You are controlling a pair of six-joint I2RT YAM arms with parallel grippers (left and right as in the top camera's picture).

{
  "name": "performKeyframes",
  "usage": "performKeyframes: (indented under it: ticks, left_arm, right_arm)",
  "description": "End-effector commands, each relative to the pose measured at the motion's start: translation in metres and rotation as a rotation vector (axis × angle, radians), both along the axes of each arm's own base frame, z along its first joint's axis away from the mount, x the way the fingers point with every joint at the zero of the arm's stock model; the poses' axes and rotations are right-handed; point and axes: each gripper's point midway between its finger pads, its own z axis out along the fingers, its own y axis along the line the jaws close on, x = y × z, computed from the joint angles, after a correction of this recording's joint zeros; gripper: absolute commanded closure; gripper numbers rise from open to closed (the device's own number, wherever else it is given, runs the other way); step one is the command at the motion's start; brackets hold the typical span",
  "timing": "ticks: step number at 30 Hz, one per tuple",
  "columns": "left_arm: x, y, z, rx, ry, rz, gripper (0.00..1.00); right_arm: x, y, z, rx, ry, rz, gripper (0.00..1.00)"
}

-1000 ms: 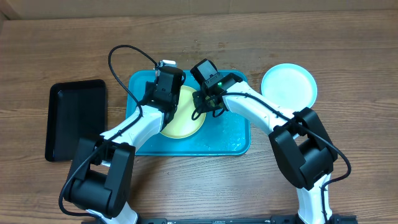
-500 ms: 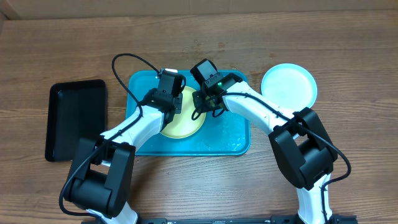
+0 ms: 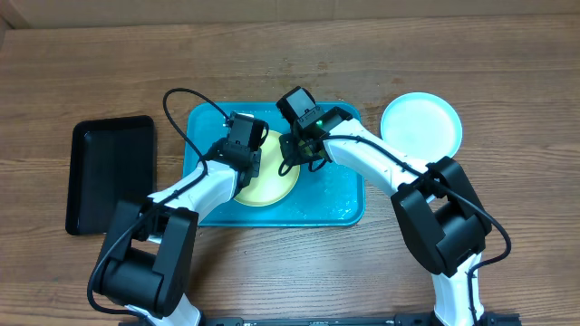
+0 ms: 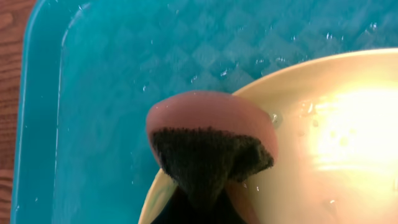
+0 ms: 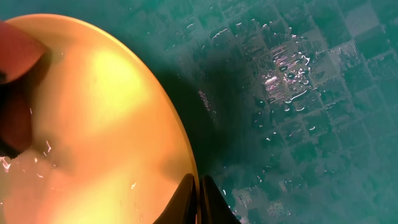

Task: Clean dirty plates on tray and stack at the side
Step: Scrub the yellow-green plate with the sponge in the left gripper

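I need to lift my left gripper off the plate next, carry the sponge over the tray's middle [image 3: 110, 175] and lower it to let go, since the black rectangular tray is empty.
A yellow-green plate [image 3: 270, 177] lies wet in the turquoise tray [image 3: 340, 195]. My left gripper [image 3: 246, 160] is shut on a pink sponge with a dark scouring face [image 4: 208, 140], which presses on the plate's left rim [image 4: 323, 143]. My right gripper [image 3: 292, 156] is shut on the plate's right rim, one finger on each side of the edge [image 5: 198, 196]. In the right wrist view the plate [image 5: 93, 124] fills the left half and the sponge [image 5: 15, 53] shows at its far edge. A pale blue plate [image 3: 420, 125] rests on the table to the right of the tray.
A black rectangular tray [image 3: 111, 172] lies on the wooden table, left of the turquoise one. Water drops and a thin film cover the turquoise tray's floor [image 5: 292, 81]. Both arms reach in from the front edge and meet over the tray.
My left gripper has lowered the sponge onto the plate's left rim. The right gripper and the plate have stayed put.
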Motion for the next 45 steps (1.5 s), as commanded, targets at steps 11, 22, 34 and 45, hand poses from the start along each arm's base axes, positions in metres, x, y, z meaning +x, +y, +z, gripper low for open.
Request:
performKeyframes:
  ticks: [11,22,34,45]
  left_arm:
    - [0.040,-0.007,0.019,-0.096,-0.223,0.029,0.96]
    - [0.019,0.011,-0.016,-0.035,-0.085,0.058,0.96]
    - [-0.053,0.031,-0.004,-0.027,0.149,0.199,0.96]
    - [-0.064,-0.048,0.048,-0.491,0.163,0.017,0.96]
  right_arm:
    - [0.001,-0.006,0.000,-0.022,-0.006,-0.016,0.96]
    - [0.001,-0.006,0.000,-0.022,-0.006,-0.016,0.96]
    - [0.008,-0.001,0.003,-0.001,-0.035,-0.017,0.96]
    - [0.022,0.006,0.010,0.030,-0.094,-0.022,0.96]
